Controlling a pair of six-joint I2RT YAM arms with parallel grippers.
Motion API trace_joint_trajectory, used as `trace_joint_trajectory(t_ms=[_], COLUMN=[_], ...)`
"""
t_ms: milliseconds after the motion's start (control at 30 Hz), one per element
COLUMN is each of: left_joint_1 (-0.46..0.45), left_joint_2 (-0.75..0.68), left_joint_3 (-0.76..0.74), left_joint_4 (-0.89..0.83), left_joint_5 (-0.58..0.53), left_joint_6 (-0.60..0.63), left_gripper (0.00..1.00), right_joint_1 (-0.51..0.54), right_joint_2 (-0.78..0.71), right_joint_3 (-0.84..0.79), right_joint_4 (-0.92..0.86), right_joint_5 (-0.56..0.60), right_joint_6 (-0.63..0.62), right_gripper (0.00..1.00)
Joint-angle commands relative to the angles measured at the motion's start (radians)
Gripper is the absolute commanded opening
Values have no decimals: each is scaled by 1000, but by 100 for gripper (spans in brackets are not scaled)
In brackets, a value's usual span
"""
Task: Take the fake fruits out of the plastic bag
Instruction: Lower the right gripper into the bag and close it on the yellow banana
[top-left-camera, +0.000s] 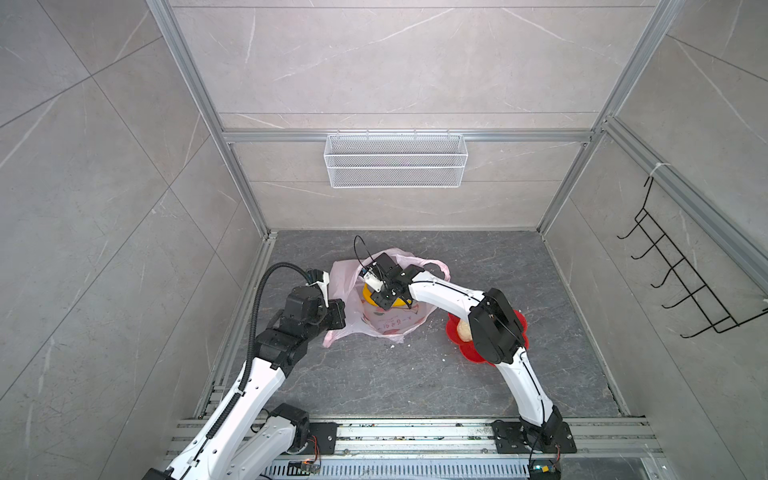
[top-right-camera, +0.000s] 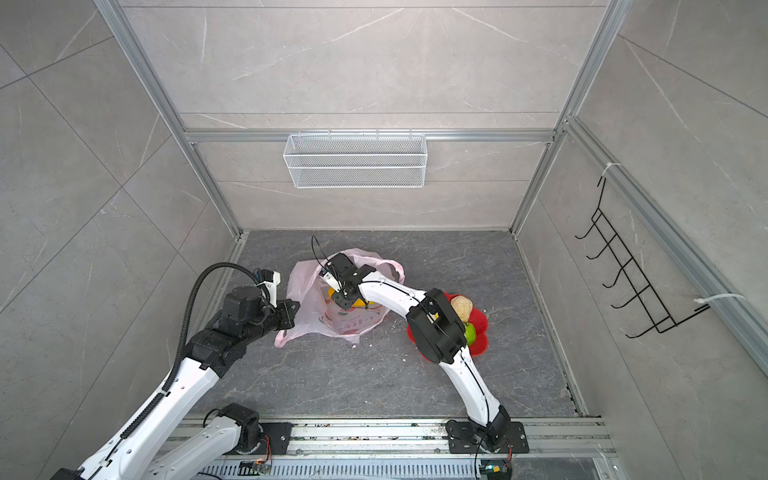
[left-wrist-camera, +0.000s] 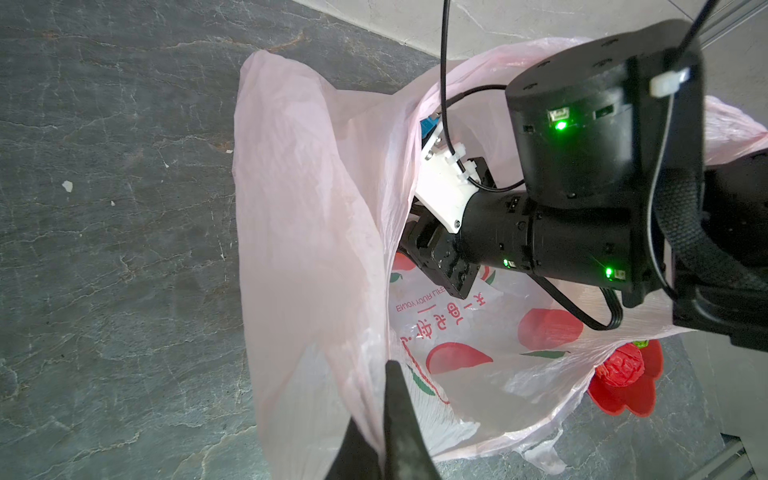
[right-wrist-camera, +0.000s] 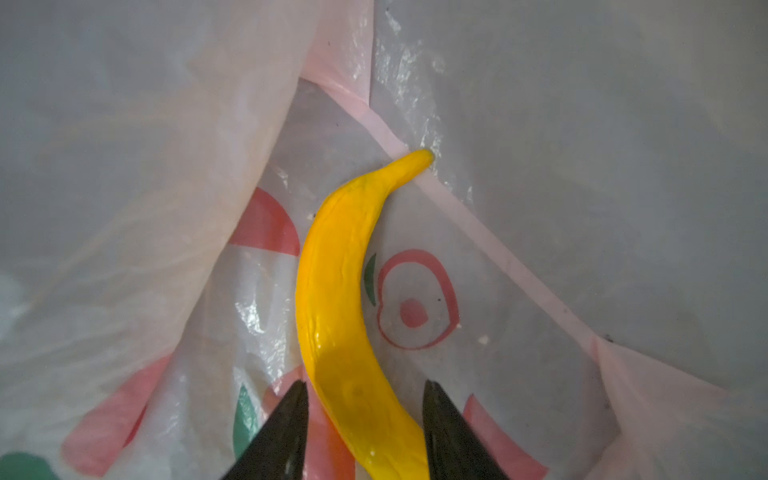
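I will next move my right gripper deeper down into the bag and close it around the yellow banana's middle (top-left-camera: 400, 303) (right-wrist-camera: 382, 438), because that part of the banana lies below my open fingers.
The pale-pink plastic bag (top-left-camera: 345, 282) (top-right-camera: 303, 282) lies on the dark floor with its mouth held up. My left gripper (left-wrist-camera: 384, 374) (top-left-camera: 336, 316) is shut on the bag's near edge, film pinched between its fingers. Reaching into the bag, my right gripper (right-wrist-camera: 365, 390) is open, one finger on each side of the yellow banana (right-wrist-camera: 336, 291) (top-left-camera: 368, 293) on the bag's bottom. To the right, the red flower-shaped dish (top-right-camera: 482, 320) (left-wrist-camera: 623, 399) holds a beige lump (top-right-camera: 461, 306) (top-left-camera: 462, 330), a green ball (top-right-camera: 470, 332) and a red bumpy ball (left-wrist-camera: 623, 368).
A white mesh basket (top-left-camera: 395, 160) hangs on the back wall and a black wire hook rack (top-left-camera: 681, 282) on the right wall. Aluminium rails (top-left-camera: 415, 432) carry both arm bases at the front. The right arm's elbow (top-left-camera: 494, 328) hangs over the dish.
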Motion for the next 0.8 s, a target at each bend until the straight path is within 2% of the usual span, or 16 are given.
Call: trace_joint_trajectory(t_ms=[0,600,767], left_joint_1=[-5,-6,-7], left_joint_2=[-16,0,7], left_joint_3=[-4,-1,1], left_joint_4=[8,9,3], left_joint_5=[18,16,14], left_joint_6=[26,25,25], left_gripper=[0,0,0], right_joint_1=[-7,-27,-27], right_joint_2=[45,167,165], right_joint_3=[52,168,167], right_joint_4=[-51,-129,-126], right_joint_5=[-28,-97,-110], right_joint_6=[-20,-42,-40], right_gripper=[49,50,39])
